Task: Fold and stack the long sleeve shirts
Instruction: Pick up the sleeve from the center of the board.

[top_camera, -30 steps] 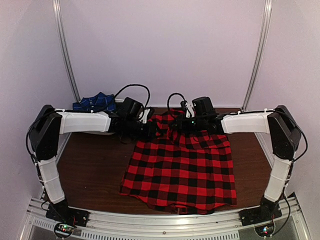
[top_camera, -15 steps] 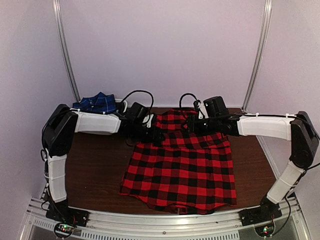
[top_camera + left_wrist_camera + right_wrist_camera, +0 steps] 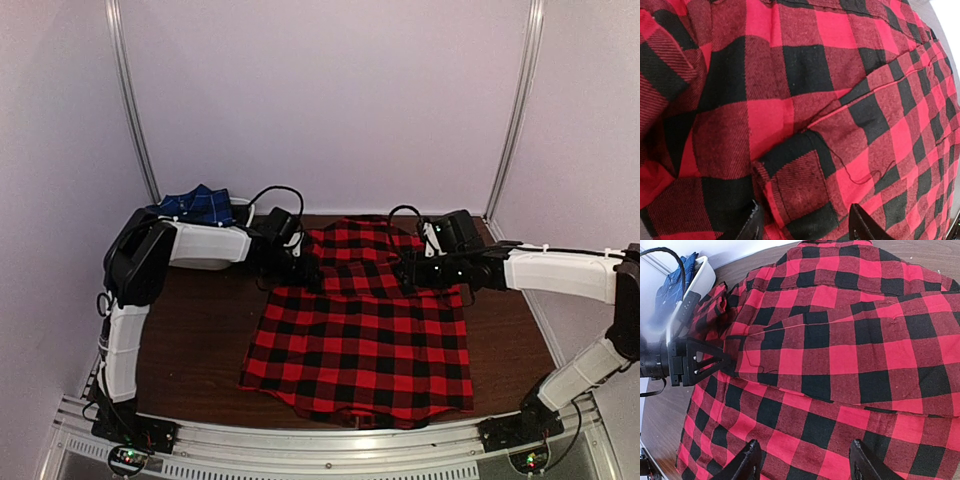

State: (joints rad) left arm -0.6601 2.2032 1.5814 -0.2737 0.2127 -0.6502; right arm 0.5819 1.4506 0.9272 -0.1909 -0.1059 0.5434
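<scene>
The left gripper stays low and shifts slightly along the folded sleeve to close on its cuff (image 3: 800, 192) next, because the cuff's end already lies between the open fingers.
The red-and-black checked shirt (image 3: 360, 335) lies flat on the brown table, sleeves folded in across its upper part; no white letters show. My left gripper (image 3: 305, 270) is at its upper left edge, open, with a folded sleeve cuff (image 3: 800, 192) lying between the fingertips (image 3: 754, 227). My right gripper (image 3: 412, 272) hovers over the upper right part of the shirt (image 3: 840, 355), open and empty, its fingertips (image 3: 742, 465) wide apart. The navy blue shirt (image 3: 195, 205) lies bunched at the back left corner, also in the right wrist view (image 3: 675, 280).
The brown table (image 3: 190, 340) shows bare wood left of the shirt and a strip at the right (image 3: 505, 330). Pale walls and metal posts (image 3: 130, 100) close in the back. The left gripper (image 3: 697, 362) shows in the right wrist view.
My right gripper has drawn back to the right, off the collar area. The left gripper has stayed near the upper left edge. The top of the shirt now lies flatter.
</scene>
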